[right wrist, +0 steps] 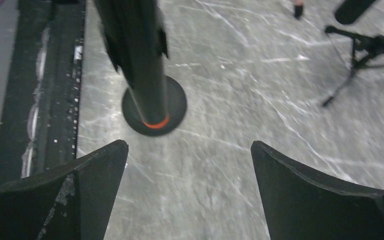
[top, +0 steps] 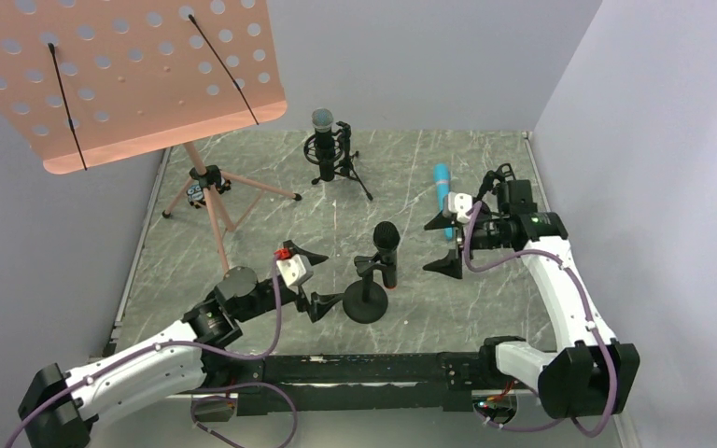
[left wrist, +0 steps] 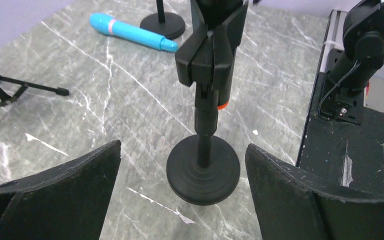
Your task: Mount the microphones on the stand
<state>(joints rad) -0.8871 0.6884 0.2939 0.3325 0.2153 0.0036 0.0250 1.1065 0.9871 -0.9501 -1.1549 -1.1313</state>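
The robot's right gripper will next shift to the left in the top view onto the black microphone's body below its head (top: pixel 388 259) (right wrist: pixel 129 19), since the round-base stand's clip sits on the opposite side.
The all-black microphone (top: pixel 387 250) with the orange end (left wrist: pixel 222 105) stands upright in the clip (left wrist: pixel 211 47) of a round-base stand (top: pixel 366 303). It also shows in the right wrist view (right wrist: pixel 140 55). The microphone with the silver mesh head (top: pixel 323 140) sits in a tripod stand (top: pixel 336 168) at the back. The bright blue microphone (top: pixel 442 182) lies flat on the table, also in the left wrist view (left wrist: pixel 130 32). My left gripper (top: pixel 322 278) is open and empty, just left of the round base (left wrist: pixel 203 170). My right gripper (top: pixel 441 245) is open and empty, right of the black microphone.
An orange perforated music stand (top: pixel 131 75) on a tripod (top: pixel 210 191) fills the back left. A second round stand base (left wrist: pixel 162 25) sits beyond the blue microphone. Walls close the table at the back and right. A black rail (top: pixel 373 369) runs along the near edge.
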